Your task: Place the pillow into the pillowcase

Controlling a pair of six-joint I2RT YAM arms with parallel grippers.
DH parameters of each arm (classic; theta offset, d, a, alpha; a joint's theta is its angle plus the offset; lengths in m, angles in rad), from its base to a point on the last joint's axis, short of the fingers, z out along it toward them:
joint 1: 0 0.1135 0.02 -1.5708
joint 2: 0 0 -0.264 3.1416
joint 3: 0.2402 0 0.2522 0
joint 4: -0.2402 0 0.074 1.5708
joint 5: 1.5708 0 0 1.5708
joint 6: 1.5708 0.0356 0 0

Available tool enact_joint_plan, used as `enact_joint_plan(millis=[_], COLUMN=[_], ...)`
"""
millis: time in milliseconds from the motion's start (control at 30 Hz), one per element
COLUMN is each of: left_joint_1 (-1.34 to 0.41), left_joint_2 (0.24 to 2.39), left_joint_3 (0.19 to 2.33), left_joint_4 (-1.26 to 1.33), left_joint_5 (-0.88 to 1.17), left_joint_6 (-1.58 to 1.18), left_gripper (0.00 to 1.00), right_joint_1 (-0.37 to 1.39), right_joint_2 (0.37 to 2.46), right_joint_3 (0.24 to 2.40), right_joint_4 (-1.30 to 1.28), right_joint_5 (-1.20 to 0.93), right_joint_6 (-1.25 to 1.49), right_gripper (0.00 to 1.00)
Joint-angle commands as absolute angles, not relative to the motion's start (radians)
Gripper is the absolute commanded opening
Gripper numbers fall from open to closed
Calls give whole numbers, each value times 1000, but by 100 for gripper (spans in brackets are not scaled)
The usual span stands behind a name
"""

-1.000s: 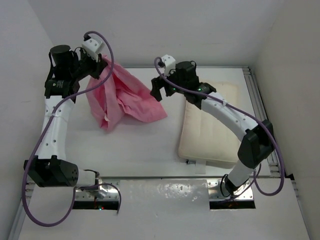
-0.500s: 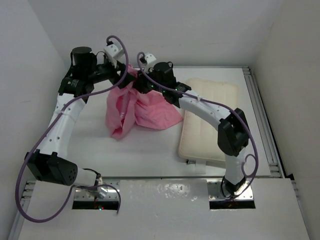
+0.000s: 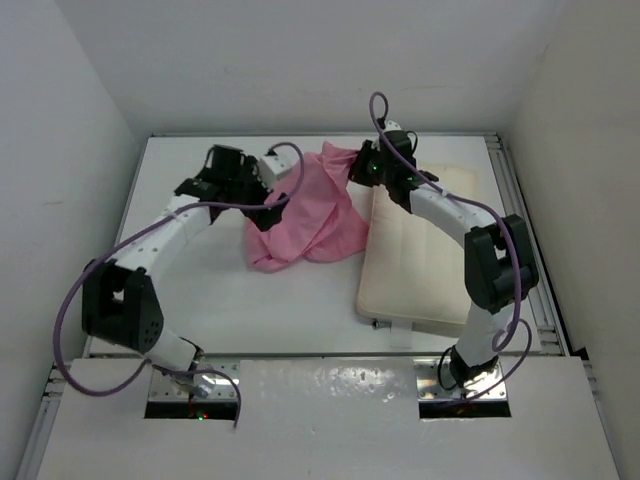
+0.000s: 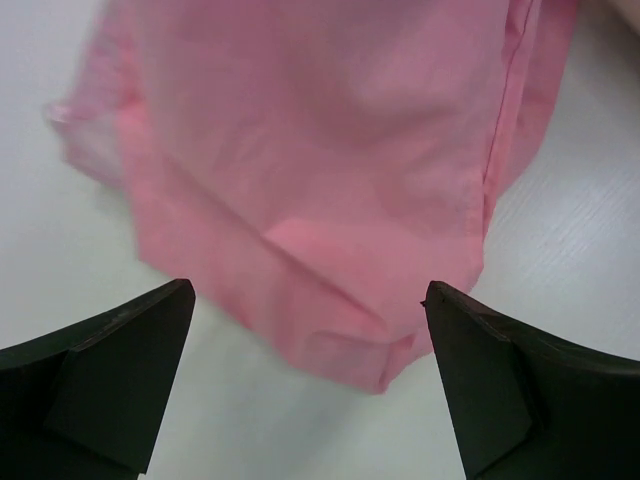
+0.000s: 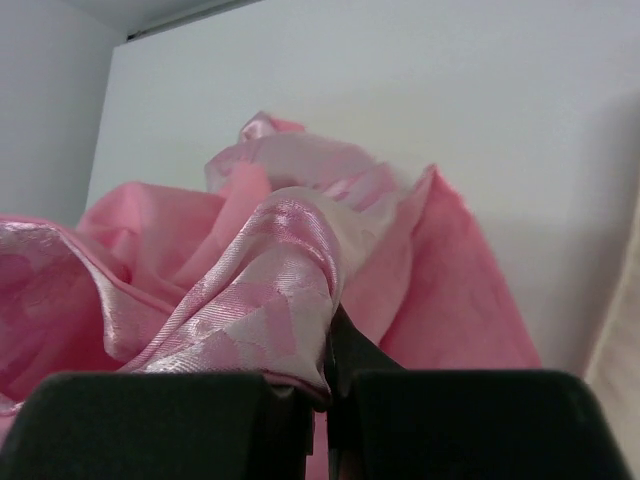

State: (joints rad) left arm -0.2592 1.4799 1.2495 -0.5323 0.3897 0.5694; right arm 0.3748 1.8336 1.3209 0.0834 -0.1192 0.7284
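The robot's right gripper already holds the pillowcase's far corner, so the left gripper should next go down with open fingers onto the pillowcase's loose side [image 3: 280, 235] [image 4: 315, 275] just below it.
The pink satin pillowcase [image 3: 310, 215] lies crumpled at the table's middle, its right edge touching the cream quilted pillow [image 3: 420, 255], which lies flat on the right. My right gripper [image 3: 352, 172] is at the case's upper right corner. In the right wrist view it [image 5: 328, 385] is shut on a shiny fold of the pillowcase [image 5: 270, 290], with the pillow [image 5: 622, 370] at the frame's edge. My left gripper [image 3: 262, 215] hangs over the case's left side. In the left wrist view it [image 4: 308, 292] is wide open above the pillowcase [image 4: 320, 150], holding nothing.
The white table [image 3: 200, 290] is walled at the back and on both sides. A metal rail [image 3: 520, 220] runs along its right edge. Purple cables loop from both arms.
My left gripper let go of the pillowcase, opened and dropped lower. My right gripper shut on the case's top and carried it right, toward the pillow.
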Motion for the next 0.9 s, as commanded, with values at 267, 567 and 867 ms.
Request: enact_joint_plan(millis=[267,567,867], left_joint_1=[-393,-240,-216], left_joint_2=[1742,1729,1511], left_joint_3=[1098,1561,1715], left_joint_4=[-121,-432,-604], left_joint_5=[287,305,481], left_joint_6=[519,497,640], left_gripper=[86,0,0], right_joint_1=[364,247,253], right_joint_2=[1718,1770,1881], right_joint_3=[1224,1515,2024], right_joint_4=[134,-50,-6], right_joint_5=[-255,-261,-320], right_joint_6=[833,726,712], right_gripper=[0,0,0])
